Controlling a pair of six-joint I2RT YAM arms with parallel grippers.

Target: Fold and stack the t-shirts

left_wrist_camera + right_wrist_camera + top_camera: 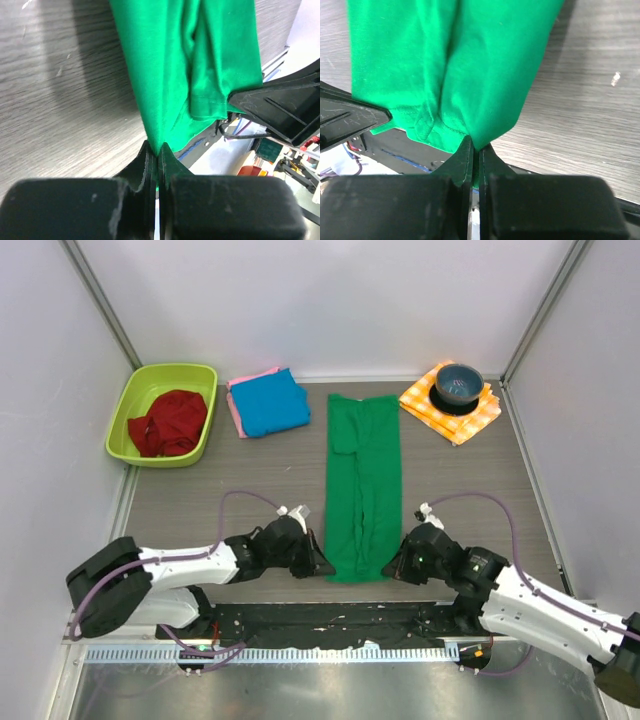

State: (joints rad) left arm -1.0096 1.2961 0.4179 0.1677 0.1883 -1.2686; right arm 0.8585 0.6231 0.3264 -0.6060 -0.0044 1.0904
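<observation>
The green t-shirt's far part (382, 442) lies outward of my gripper. The right gripper carries the t-shirt's near corner outward next and releases it on that far part.
The green t-shirt (362, 485) lies on the table as a long narrow strip, folded lengthwise, running from the back to the near edge. My left gripper (322, 565) is shut on its near left corner, with green cloth (190, 70) pinched between the jaws in the left wrist view. My right gripper (392, 568) is shut on its near right corner, with green cloth (470, 65) pinched in the right wrist view. The blue t-shirt (270, 403) lies folded at the back, on top of the pink one (234, 408), of which only an edge shows.
A lime green tub (163, 414) at the back left holds a crumpled dark red cloth (170, 423). A dark bowl (458, 386) sits on the orange-and-white checked cloth (452, 404) at the back right. White walls enclose the table.
</observation>
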